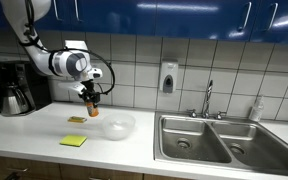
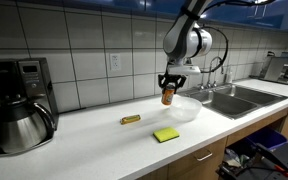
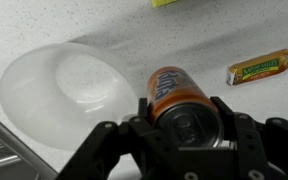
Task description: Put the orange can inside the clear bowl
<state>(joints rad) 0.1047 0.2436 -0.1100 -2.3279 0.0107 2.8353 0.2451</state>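
Note:
I need to move my gripper to the left in the wrist view, over the clear bowl's empty middle (image 1: 118, 125), and then down to let go of the can (image 1: 92, 106), because the can hangs outside the bowl's rim.
My gripper (image 3: 182, 118) is shut on the orange can (image 3: 174, 96), which hangs upright in the air above the white counter. In both exterior views the can (image 1: 92, 106) (image 2: 168, 96) is held just beside the clear bowl (image 1: 118, 125) (image 2: 183, 108), above its near rim and not inside it. In the wrist view the bowl (image 3: 59, 92) lies to the left of the can and holds nothing.
A yellow-green pad (image 1: 73, 141) (image 2: 166, 134) and a wrapped snack bar (image 3: 259, 67) (image 2: 130, 119) lie on the counter. A coffee maker (image 2: 19, 103) stands at one end. A steel double sink (image 1: 209, 140) with a faucet (image 1: 208, 98) lies past the bowl.

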